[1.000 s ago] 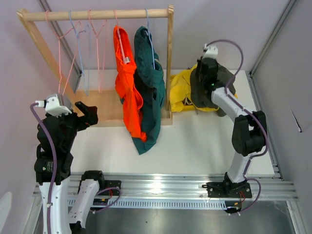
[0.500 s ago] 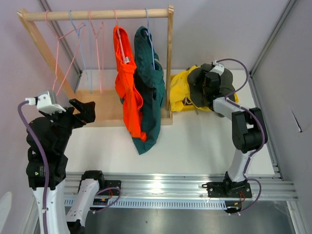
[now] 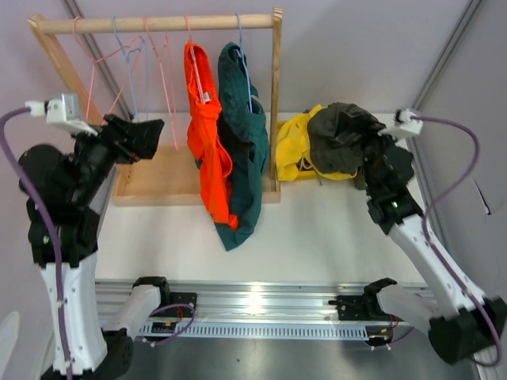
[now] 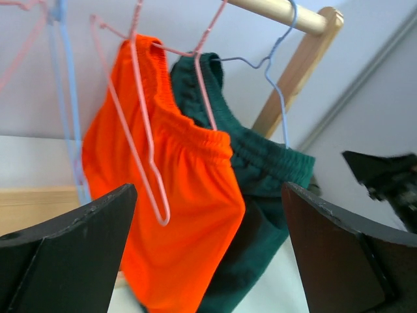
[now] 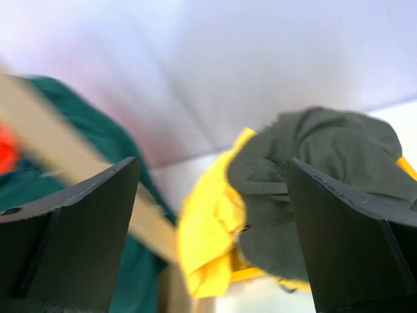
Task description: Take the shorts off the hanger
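Note:
My left gripper reaches outward and across toward the orange shorts next, onto the pink hanger's neck beneath the rod point(image 3: 189, 34) point(image 4: 203, 40), where it shows above the waistband.
Bright orange shorts point(image 3: 207, 150) hang on a pink hanger point(image 4: 140, 130) from the rack's rod. Beside them, dark teal shorts point(image 3: 244, 158) hang on a blue hanger point(image 4: 277, 78). My left gripper point(image 3: 150, 133) is raised left of them and open, with the orange shorts point(image 4: 176, 215) and teal shorts point(image 4: 267, 169) seen between its fingers at a distance. Dark olive shorts point(image 3: 342, 134) lie on yellow shorts point(image 3: 295, 146) on the table right of the rack. My right gripper point(image 3: 372, 158) is open just right of that pile, holding nothing, facing the olive shorts point(image 5: 319, 189) and yellow shorts point(image 5: 215, 228).
The wooden rack point(image 3: 158, 24) stands at the back left on a flat wooden base point(image 3: 158, 178). Several bare pink and blue hangers point(image 3: 127, 71) hang at its left end. Its right post point(image 3: 276, 95) separates the hanging shorts from the pile. A metal rail point(image 3: 424, 182) runs along the table's right side.
My right gripper opened, left the olive shorts on the yellow ones and drew back to the right. My left arm rose and swung toward the rack.

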